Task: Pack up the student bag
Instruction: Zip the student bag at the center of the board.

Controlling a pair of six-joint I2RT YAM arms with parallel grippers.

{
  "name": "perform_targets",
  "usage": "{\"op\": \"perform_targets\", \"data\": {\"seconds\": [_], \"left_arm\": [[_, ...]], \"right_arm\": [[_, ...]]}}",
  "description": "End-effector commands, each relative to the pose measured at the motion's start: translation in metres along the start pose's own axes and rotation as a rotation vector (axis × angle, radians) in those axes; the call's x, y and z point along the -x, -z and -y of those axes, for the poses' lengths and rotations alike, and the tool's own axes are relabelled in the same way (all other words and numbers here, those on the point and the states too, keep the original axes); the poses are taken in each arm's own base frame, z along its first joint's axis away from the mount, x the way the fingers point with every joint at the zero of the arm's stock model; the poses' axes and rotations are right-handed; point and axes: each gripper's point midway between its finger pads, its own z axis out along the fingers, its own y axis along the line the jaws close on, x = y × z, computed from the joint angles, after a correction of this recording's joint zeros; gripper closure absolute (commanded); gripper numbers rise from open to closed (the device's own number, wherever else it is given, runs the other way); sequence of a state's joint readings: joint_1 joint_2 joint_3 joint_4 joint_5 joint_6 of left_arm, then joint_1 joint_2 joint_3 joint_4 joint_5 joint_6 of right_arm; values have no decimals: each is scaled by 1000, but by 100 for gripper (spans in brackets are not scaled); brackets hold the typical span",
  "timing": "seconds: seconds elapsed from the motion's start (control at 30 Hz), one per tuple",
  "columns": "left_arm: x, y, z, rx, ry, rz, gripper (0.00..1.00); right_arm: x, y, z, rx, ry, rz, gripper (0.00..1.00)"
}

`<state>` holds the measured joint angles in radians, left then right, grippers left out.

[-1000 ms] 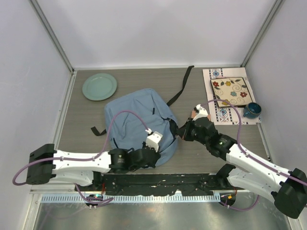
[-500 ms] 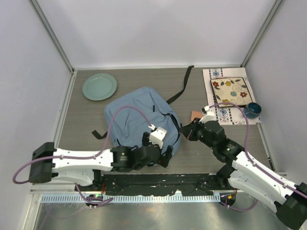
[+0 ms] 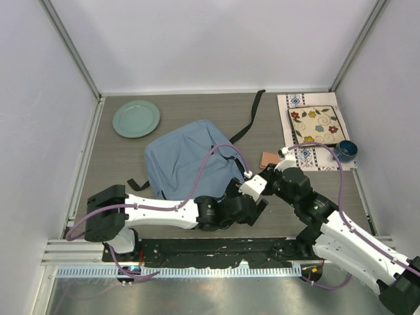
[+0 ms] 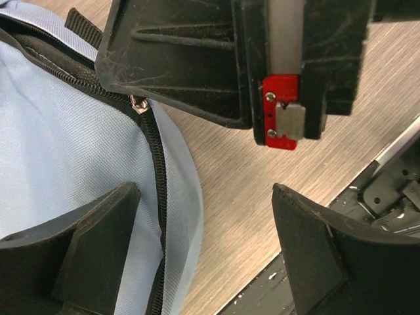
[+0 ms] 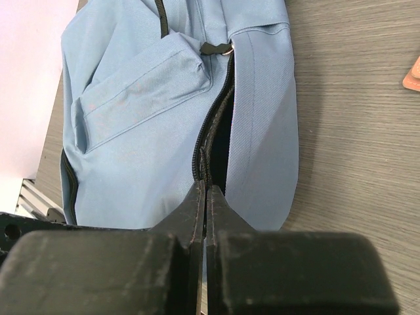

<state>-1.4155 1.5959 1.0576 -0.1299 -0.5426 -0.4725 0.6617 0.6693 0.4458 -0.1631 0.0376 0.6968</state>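
Note:
My right gripper will next pull the zipper pull outward to the gaping slit's far end [image 3: 234,158] [image 5: 230,57], so that the gap closes, and then let go of it.
The student bag [image 3: 187,157] is a light blue-grey backpack lying flat in the middle of the table. At its near right corner my right gripper [image 5: 205,190] is shut on the dark zipper edge beside a partly unzipped slit [image 5: 220,131]. In the top view the right gripper [image 3: 262,176] sits at that same corner. My left gripper [image 4: 203,256] stands wide open with nothing between its fingers, straddling the bag's [image 4: 59,164] rounded edge and bare wood. From above, the left gripper [image 3: 257,200] is just in front of the right one. A metal zipper pull [image 4: 139,105] shows under the right gripper's body.
A green plate [image 3: 136,118] lies far left. A patterned mat with a floral tile [image 3: 317,125] and a blue cup [image 3: 344,151] sit far right. A small orange item [image 3: 269,158] lies near the right gripper. A black strap [image 3: 246,121] trails behind the bag; a black rail [image 3: 216,246] runs along the near edge.
My left gripper let go of the bag's near edge, opened wide and swung right until it sits beside the right gripper. The right gripper stayed shut and drew slightly rightward.

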Motion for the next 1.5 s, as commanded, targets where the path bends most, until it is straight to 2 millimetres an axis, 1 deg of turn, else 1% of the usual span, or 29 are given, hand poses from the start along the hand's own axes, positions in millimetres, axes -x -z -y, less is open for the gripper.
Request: {"op": "perform_targets", "data": {"seconds": [0.0,0.03,0.1,0.13,0.2,0.23,0.27,0.3,0.37,0.4,0.43,0.47,0.5,0.53,0.57,0.6,0.63,0.7,0.73,0.8,0.93,1.1,1.13,1.2,1.27,1.3,1.37,1.4,1.47], "left_arm": [[13,-4,-11,75,-18,23,20],[10,-4,-13,85,-21,14,33],[7,-3,-14,81,-22,6,50],[6,-1,-14,77,-23,0,66],[0,1,-13,59,-23,-17,78],[-1,5,-13,49,-15,-21,91],[-9,7,-14,41,-7,-35,97],[-12,9,-12,22,-1,-45,100],[-23,18,-14,2,25,-62,100],[-30,22,-10,-26,32,-81,100],[-41,25,-13,-31,36,-99,100],[-40,31,-13,-50,65,-93,100],[-44,36,-11,-69,74,-100,100],[-56,39,-13,-86,77,-126,100],[-55,46,-13,-107,96,-118,100],[-58,50,-13,-114,123,-124,100],[-71,52,-17,-114,125,-147,100],[-71,60,-22,-120,163,-136,100],[-78,62,-25,-117,163,-142,100],[-77,67,-27,-128,173,-134,100],[-86,73,-27,-157,168,-165,100],[-104,77,-23,-179,168,-231,100],[-106,77,-21,-183,171,-237,100],[-109,77,-20,-184,170,-243,100],[-112,78,-19,-186,168,-250,100],[-114,78,-19,-186,168,-253,100],[-116,78,-18,-188,166,-258,100],[-117,78,-18,-187,165,-261,100],[-119,78,-17,-188,166,-263,100]], "right_arm": [[30,9,-22,75,16,105,99],[30,10,-23,77,16,106,99],[30,10,-22,75,14,108,99],[30,10,-21,74,14,109,99],[32,9,-22,70,11,114,99],[32,8,-20,64,9,115,99],[34,7,-22,66,6,123,99],[33,5,-21,63,9,117,99],[39,3,-25,68,4,132,99],[37,-2,-23,57,5,123,99],[41,-3,-25,57,2,133,99],[47,-5,-26,53,2,152,99],[46,-9,-25,41,2,147,99],[52,-10,-27,40,4,160,99],[56,-13,-27,30,7,172,99],[58,-14,-27,23,8,174,99],[67,-17,-32,32,6,196,99],[74,-19,-38,46,7,212,99],[76,-21,-40,51,6,214,99],[78,-23,-45,71,2,219,99],[77,-30,-42,60,1,216,99],[83,-45,-36,36,7,221,99],[87,-48,-38,47,7,230,99],[89,-56,-34,36,2,227,99],[93,-61,-36,53,-2,239,99],[93,-67,-32,41,-3,233,99],[95,-72,-33,50,0,233,99],[94,-78,-30,39,0,228,99],[100,-81,-28,40,5,248,99]]}}
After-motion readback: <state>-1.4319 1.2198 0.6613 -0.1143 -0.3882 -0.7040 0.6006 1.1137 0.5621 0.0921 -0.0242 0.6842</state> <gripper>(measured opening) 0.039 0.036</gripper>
